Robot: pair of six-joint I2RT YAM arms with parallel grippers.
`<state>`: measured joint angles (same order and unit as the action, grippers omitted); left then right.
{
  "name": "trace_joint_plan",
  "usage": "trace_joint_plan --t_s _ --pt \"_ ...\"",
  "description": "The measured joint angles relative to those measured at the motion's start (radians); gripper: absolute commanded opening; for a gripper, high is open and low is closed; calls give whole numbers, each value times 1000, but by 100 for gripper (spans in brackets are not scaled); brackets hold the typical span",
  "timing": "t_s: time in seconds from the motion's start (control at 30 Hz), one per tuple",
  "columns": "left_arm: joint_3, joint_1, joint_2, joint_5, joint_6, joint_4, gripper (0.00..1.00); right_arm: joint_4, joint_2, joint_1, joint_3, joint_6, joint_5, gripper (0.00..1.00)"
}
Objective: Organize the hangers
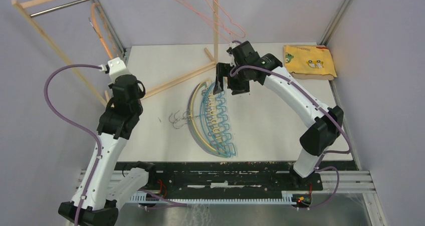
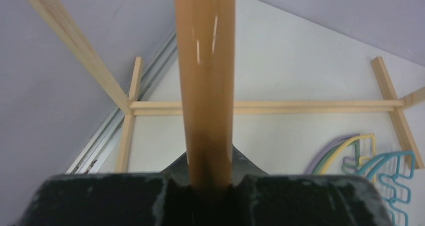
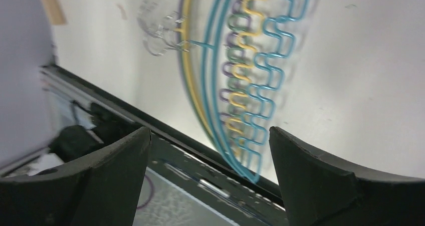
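The orange hanger goes up and outward along the metal rod toward the pink hanger next, and my left gripper releases it, since the pink one hangs by the upright post.
My left gripper is shut on the orange hanger and holds it up by the rack's metal rod. In the left wrist view the orange bar runs straight up from between the closed jaws. A pink hanger hangs high by the rack's upright post. The other hangers, teal, blue, yellow, green and purple, lie stacked on the table, hooks to the left. My right gripper is open and empty above the stack's far end. The stack also shows in the right wrist view beyond the open fingers.
The light wooden rack frame stands at the back left, its base bars lying across the table. A folded yellow cloth lies at the back right corner. A black rail runs along the table's near edge.
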<state>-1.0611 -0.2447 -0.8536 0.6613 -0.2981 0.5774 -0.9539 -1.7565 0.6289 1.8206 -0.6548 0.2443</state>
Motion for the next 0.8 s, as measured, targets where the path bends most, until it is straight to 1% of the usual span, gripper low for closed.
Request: trace_joint_plan --t_s 0.07,0.23,0.47,0.67,0.8 --pt "-42 -2 -35 29 23 -18 3 -35 26 4 -66 77 -57 96" --pt "-135 -10 -147 47 56 -80 3 -64 6 4 -121 160 -108 96" --pt "-240 -11 -281 34 62 -100 3 -55 -27 4 -128 203 -119 96" --pt "-283 -11 -344 16 62 -106 3 -52 -29 4 -128 222 -120 96" --pt "-338 -11 -402 6 62 -100 3 -52 -34 3 -128 232 -123 96"
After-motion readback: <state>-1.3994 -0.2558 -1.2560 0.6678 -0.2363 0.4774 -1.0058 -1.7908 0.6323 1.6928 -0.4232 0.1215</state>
